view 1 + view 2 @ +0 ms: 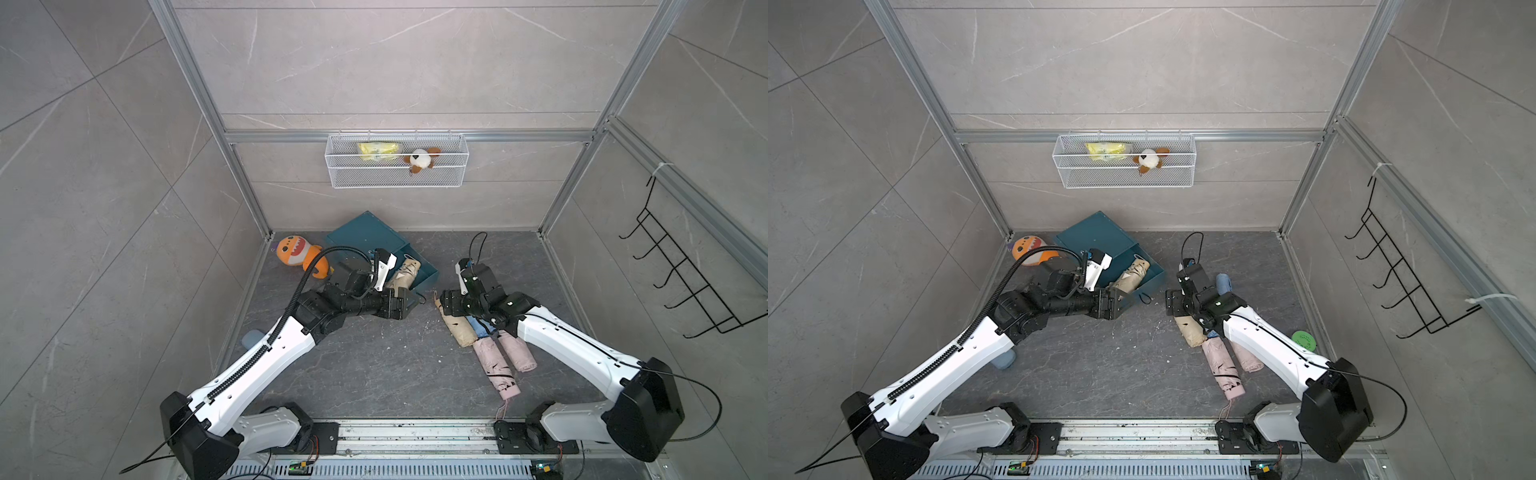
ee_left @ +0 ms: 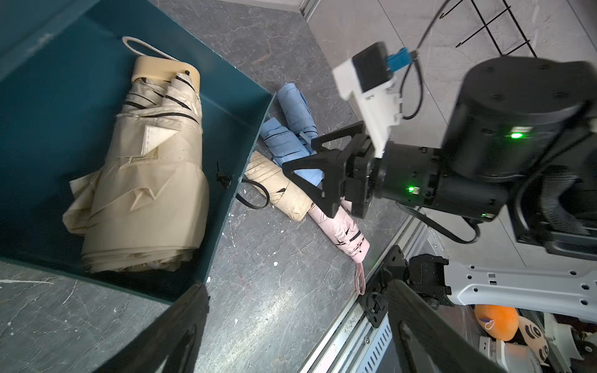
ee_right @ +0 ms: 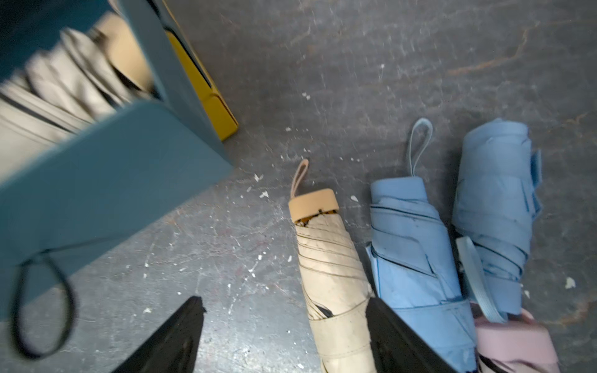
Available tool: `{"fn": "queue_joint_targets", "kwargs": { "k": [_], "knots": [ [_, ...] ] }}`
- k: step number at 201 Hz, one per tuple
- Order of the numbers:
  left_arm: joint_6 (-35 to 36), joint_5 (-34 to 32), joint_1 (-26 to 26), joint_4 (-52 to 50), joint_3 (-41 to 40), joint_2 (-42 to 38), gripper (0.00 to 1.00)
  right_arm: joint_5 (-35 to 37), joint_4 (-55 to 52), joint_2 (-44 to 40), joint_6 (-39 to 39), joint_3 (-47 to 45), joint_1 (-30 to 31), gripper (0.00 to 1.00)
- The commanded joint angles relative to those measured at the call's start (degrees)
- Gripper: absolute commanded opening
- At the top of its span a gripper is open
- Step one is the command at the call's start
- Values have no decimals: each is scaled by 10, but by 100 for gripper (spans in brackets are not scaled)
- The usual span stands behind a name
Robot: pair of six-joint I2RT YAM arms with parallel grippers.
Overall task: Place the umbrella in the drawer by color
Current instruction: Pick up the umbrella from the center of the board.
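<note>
My right gripper lowers onto the second beige umbrella's cloth near its handle next, since it matches the color of the umbrella already lying inside the teal drawer.
The teal drawer stands pulled out of its teal cabinet, and one beige umbrella lies inside it. My left gripper is open and empty over the floor by the drawer's near corner. A second beige umbrella lies on the floor beside two blue umbrellas and pink ones. My right gripper hangs open over that beige umbrella. The umbrella lies on the floor below the fingers, nearer one of them than the other.
An orange shark plush lies left of the cabinet. A wire basket hangs on the back wall and a black hook rack on the right wall. A green disc and a pale blue cup lie by the side walls.
</note>
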Motion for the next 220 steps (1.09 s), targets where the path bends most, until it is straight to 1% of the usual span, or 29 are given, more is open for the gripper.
{"fn": "queue_joint_targets", "kwargs": {
  "k": [1, 66, 138, 175, 220],
  "knots": [
    [19, -3, -3, 3, 11, 0, 89, -11, 2, 26, -4, -18, -10, 82],
    [16, 4, -2, 15, 0, -3, 90, -48, 53, 125, 0, -20, -40, 82],
    [16, -1, -2, 18, -6, -4, 91, -45, 63, 192, -13, 1, -56, 82],
    [16, 1, -2, 21, -11, -3, 91, -59, 77, 224, -11, 3, -57, 81],
    [14, 3, -2, 25, -16, -5, 91, -81, 93, 247, -3, -2, -56, 77]
  ]
}}
